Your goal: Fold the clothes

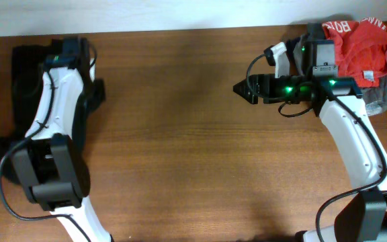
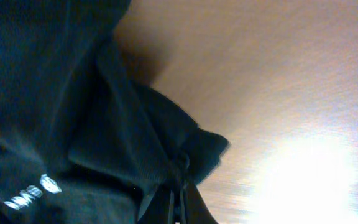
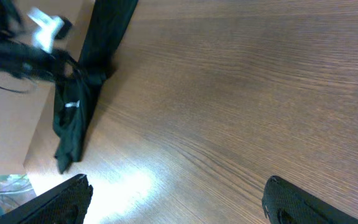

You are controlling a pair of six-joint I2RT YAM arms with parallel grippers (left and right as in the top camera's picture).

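The fold goes up and to the right in the overhead view with my left gripper next. It is released there, because bare wood lies open between the arms.
The black garment (image 1: pixel 24 74) lies bunched at the table's far left edge, partly under my left arm. In the left wrist view it (image 2: pixel 61 93) fills the left half, with small white lettering on it low down. My left gripper (image 2: pixel 180 190) is shut, pinching a fold of this black fabric just above the wood. In the overhead view the left gripper (image 1: pixel 72 48) sits over the garment's far end. My right gripper (image 1: pixel 238 87) points left over bare wood, right of the middle. Its fingers (image 3: pixel 176 193) are wide open and empty. The garment (image 3: pixel 78 106) shows far off in the right wrist view.
A red garment with white lettering (image 1: pixel 358 40) and a grey garment (image 1: pixel 379 101) lie heaped at the back right corner, behind my right arm. The brown wooden table (image 1: pixel 173 148) spans the view between the two arms.
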